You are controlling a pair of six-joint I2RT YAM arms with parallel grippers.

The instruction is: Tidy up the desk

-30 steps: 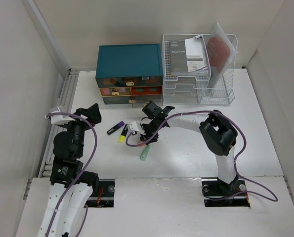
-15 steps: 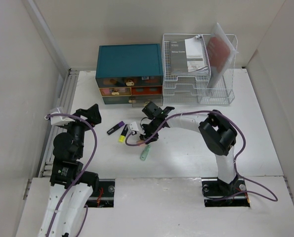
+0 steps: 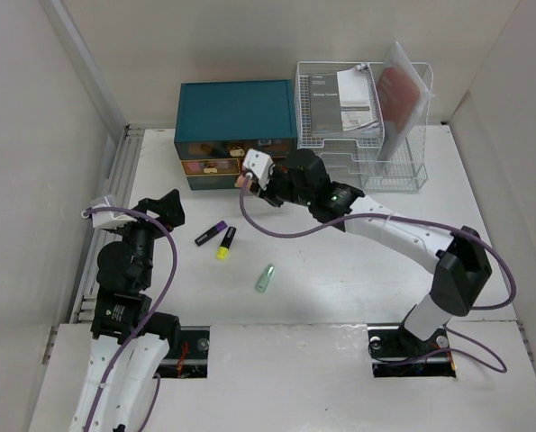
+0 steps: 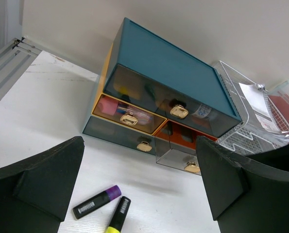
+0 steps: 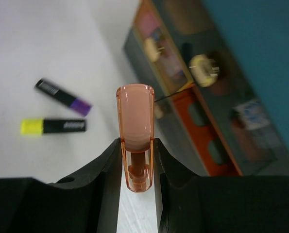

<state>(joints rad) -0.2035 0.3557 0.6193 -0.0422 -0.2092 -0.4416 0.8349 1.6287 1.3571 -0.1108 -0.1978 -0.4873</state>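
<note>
The chest's pulled-out lower drawer is open at the top, so the robot's right gripper will next move outward and down, turning to bring the orange-pink marker (image 5: 135, 111) into the drawer.
My right gripper (image 3: 249, 179) is shut on a translucent orange-pink marker (image 5: 135, 111) and holds it above the white desk (image 3: 340, 270), just in front of the teal drawer chest (image 3: 236, 112). In the right wrist view the marker stands upright between the jaws of the right gripper (image 5: 136, 145). On the desk lie a purple highlighter (image 3: 210, 234), a yellow highlighter (image 3: 225, 243) and a pale green marker (image 3: 265, 278). My left gripper (image 3: 164, 209) hovers open at the left, with nothing between its fingers (image 4: 47, 179).
A white wire rack (image 3: 362, 126) with papers and a red folder stands right of the chest. The chest's lower right drawer (image 4: 183, 158) sits pulled out a little. Pale walls close in the desk on three sides.
The right arm has risen from the middle of the desk and swung back toward the chest, carrying the orange-pink marker. The left arm has not moved.
</note>
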